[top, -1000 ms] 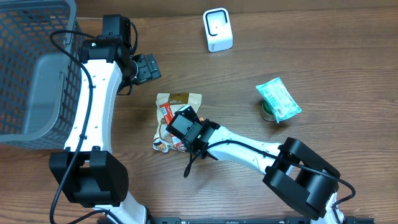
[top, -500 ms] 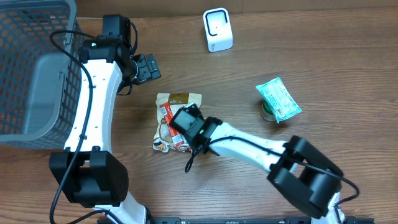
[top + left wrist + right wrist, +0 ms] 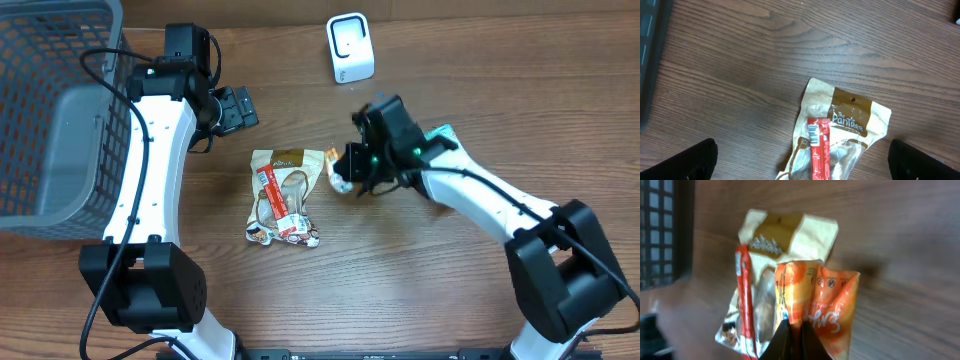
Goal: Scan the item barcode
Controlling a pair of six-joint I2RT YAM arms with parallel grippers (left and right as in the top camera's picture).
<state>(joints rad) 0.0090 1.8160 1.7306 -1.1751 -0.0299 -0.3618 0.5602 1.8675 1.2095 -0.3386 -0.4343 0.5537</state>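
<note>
The orange packet [image 3: 339, 183] will go down next and slightly back in my right gripper, onto the table beside the beige snack bag [image 3: 285, 195].
My right gripper [image 3: 350, 172] is shut on an orange snack packet [image 3: 339, 183] and holds it above the table, below the white scanner [image 3: 350, 47]. In the right wrist view the shut fingertips [image 3: 794, 332] pinch the lower edge of the orange packet [image 3: 826, 300]. A beige snack bag [image 3: 285, 195] with a red stick pack [image 3: 818, 145] on top lies flat at the table's middle; a barcode shows on the stick's top end. My left gripper [image 3: 235, 108] hangs open, high above that bag [image 3: 850, 115], with nothing between its fingers.
A grey wire basket [image 3: 50, 100] fills the left side. A green packet [image 3: 450, 160] lies on a small round object at the right, partly behind my right arm. The scanner stands at the back edge.
My right gripper closed on the orange packet by the beige bag, then swung up and to the right with it toward the scanner. The left arm stayed still.
</note>
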